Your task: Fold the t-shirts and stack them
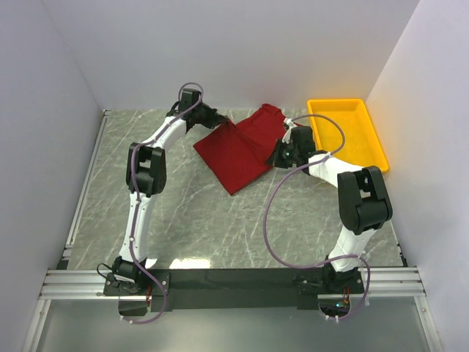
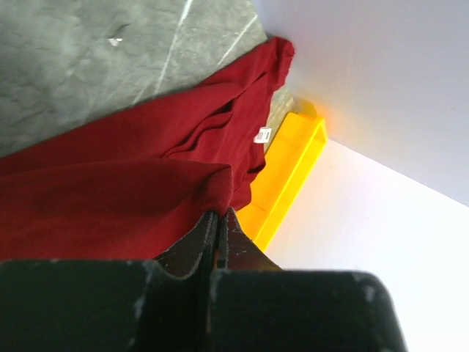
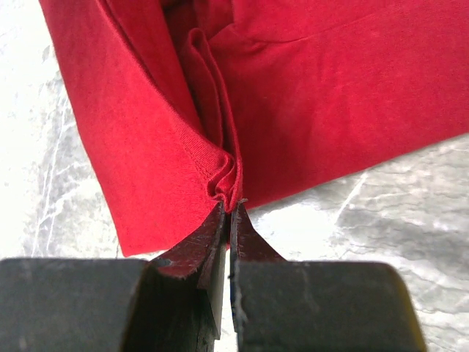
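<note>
The gathered fold hangs above the shirt's lower layer, so my right gripper should next go down onto that layer's edge (image 1: 273, 165) (image 3: 242, 204), moving slightly toward the yellow tray, and open.
The dark red t-shirt (image 1: 238, 150) lies partly folded on the marble table, lifted along its far edge. My left gripper (image 1: 220, 117) is shut on a pinch of the t-shirt's cloth at its back left corner; in the left wrist view the cloth (image 2: 132, 191) bunches right at the closed tips (image 2: 221, 213), and the white collar tag (image 2: 262, 135) shows. My right gripper (image 1: 282, 150) is shut on a gathered fold at the t-shirt's right side; the right wrist view shows the red cloth (image 3: 308, 95) puckered between the tips (image 3: 233, 207).
A yellow plastic tray (image 1: 370, 147) stands at the back right, close to the right arm, and its rim (image 2: 293, 169) shows behind the shirt. White walls enclose the table on three sides. Bare marble (image 1: 205, 220) spreads in front of the shirt.
</note>
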Robot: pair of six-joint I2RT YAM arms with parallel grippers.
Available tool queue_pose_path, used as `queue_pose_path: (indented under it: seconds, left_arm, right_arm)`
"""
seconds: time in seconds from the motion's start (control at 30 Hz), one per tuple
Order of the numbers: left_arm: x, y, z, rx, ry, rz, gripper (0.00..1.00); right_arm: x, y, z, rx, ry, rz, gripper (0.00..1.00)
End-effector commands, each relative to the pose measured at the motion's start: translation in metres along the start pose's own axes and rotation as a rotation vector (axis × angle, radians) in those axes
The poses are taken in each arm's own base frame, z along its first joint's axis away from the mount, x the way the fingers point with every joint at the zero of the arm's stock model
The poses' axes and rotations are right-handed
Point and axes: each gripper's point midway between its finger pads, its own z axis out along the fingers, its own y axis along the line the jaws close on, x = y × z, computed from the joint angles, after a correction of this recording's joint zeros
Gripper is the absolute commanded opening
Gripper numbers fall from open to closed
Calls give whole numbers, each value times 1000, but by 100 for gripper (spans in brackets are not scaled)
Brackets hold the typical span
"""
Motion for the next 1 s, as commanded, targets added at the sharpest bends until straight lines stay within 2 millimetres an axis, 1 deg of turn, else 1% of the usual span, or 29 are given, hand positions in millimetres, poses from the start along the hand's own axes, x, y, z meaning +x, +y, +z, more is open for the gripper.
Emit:
queue_pose_path:
  seconds: [0.0, 0.17, 0.43, 0.77, 0.97]
  left_arm:
    - [-1, -35, -2, 95, -26, 14, 1]
    - [0, -33, 4, 97, -25, 2, 1]
    - [-1, -28, 11, 92, -28, -18, 1]
    - [-1, -31, 16, 110, -29, -19, 1]
    - [1, -25, 23, 105, -26, -30, 1]
  right_arm:
    - [-22, 0, -11, 18, -74, -8, 0]
    - [-24, -7, -9, 37, -80, -1, 0]
    - [-25, -9, -3, 48, -75, 3, 0]
    - [-28, -16, -2, 74, -83, 6, 0]
    - [-29, -20, 0, 85, -80, 14, 0]
